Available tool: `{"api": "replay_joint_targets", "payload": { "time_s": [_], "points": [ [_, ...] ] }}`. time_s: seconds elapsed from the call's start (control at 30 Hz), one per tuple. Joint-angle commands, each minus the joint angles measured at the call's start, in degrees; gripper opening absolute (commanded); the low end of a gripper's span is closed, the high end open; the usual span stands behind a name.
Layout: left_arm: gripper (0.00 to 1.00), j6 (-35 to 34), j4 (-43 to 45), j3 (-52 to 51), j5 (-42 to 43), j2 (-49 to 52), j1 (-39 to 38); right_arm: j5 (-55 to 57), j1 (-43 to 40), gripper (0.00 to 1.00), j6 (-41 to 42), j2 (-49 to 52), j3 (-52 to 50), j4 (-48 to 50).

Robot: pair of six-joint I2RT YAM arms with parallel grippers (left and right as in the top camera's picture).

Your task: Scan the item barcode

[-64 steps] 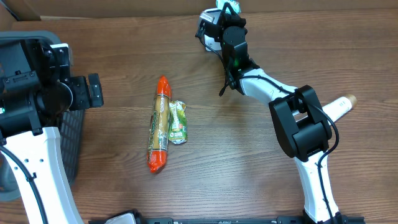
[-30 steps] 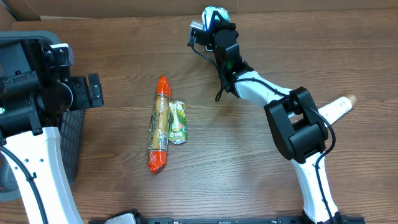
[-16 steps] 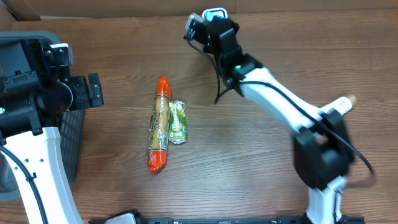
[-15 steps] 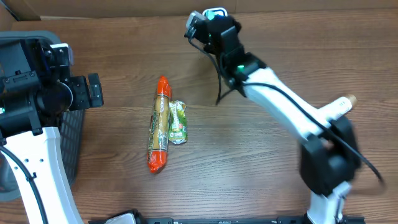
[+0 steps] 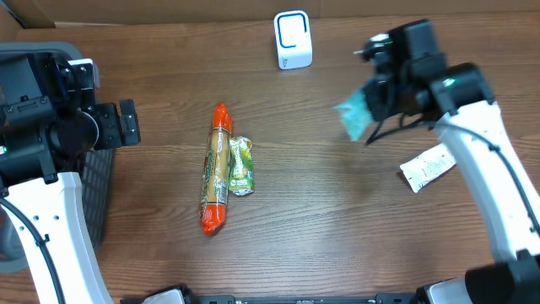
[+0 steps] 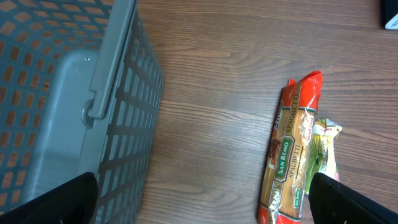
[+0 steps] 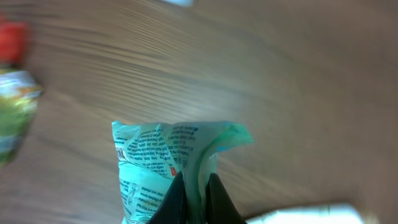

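Observation:
My right gripper holds the teal packet (image 5: 354, 118) and should next move down and to the right in the overhead view to release it on the bare wood beside the white tube, as that spot is clear.
My right gripper (image 5: 377, 103) is shut on a teal printed packet (image 5: 354, 118), held in the air right of the table's middle. In the right wrist view the packet (image 7: 158, 165) hangs crumpled from the pinching fingertips (image 7: 196, 196). Its print is blurred and its barcode does not show. The white scanner (image 5: 293, 40) stands uncovered at the back centre, well left of the packet. My left gripper (image 5: 126, 124) hovers at the far left. In the left wrist view the left gripper (image 6: 199, 205) is wide open with nothing in it.
A long orange spaghetti pack (image 5: 216, 169) and a small green pouch (image 5: 241, 166) lie side by side left of centre. A white tube (image 5: 428, 166) lies at the right under the right arm. A grey mesh basket (image 6: 118, 112) stands at the left edge.
The right arm has swung away from the scanner, to the right and toward the front, carrying the teal packet. The scanner is now uncovered. The left arm has not moved.

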Motion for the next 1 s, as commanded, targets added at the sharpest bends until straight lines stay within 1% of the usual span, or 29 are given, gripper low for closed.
{"api": "replay_joint_targets", "payload": {
  "time_s": [0.0,0.13,0.2,0.37,0.53,0.6,0.63,0.67,0.7,0.73,0.87,0.97],
  "points": [
    [0.99,0.9,0.0,0.4,-0.3,0.0,-0.1,-3.5,-7.5,0.04,4.0,1.9,-3.9,2.5],
    [0.99,0.9,0.0,0.4,-0.3,0.0,-0.1,-5.1,-15.3,0.04,4.0,6.1,-8.4,8.5],
    [1.00,0.9,0.0,0.4,-0.3,0.0,-0.1,-6.2,-18.2,0.04,4.0,8.5,-9.5,9.9],
    [1.00,0.9,0.0,0.4,-0.3,0.0,-0.1,-5.3,-24.2,0.03,4.0,13.9,-9.6,10.6],
    [0.99,0.9,0.0,0.4,-0.3,0.0,-0.1,-5.5,-27.8,0.04,4.0,15.2,-9.6,9.8],
    [1.00,0.9,0.0,0.4,-0.3,0.0,-0.1,-5.9,-28.1,0.08,5.5,15.2,-9.6,9.4],
    [1.00,0.9,0.0,0.4,-0.3,0.0,-0.1,-5.9,-28.1,0.15,6.5,15.2,-9.6,9.1],
    [0.99,0.9,0.0,0.4,-0.3,0.0,-0.1,-5.9,-28.1,0.26,6.6,15.2,-9.6,8.8],
    [1.00,0.9,0.0,0.4,-0.3,0.0,-0.1,-5.8,-28.1,0.33,6.6,15.2,-9.6,8.4],
    [0.99,0.9,0.0,0.4,-0.3,0.0,-0.1,-5.9,-28.1,0.37,6.6,15.2,-9.6,8.1],
    [0.99,0.9,0.0,0.4,-0.3,0.0,-0.1,-7.5,-28.0,0.49,6.5,15.2,-9.0,6.9],
    [1.00,0.9,0.0,0.4,-0.3,0.0,-0.1,-10.1,-28.0,0.52,6.5,15.1,-6.8,3.8]
  ]
}}
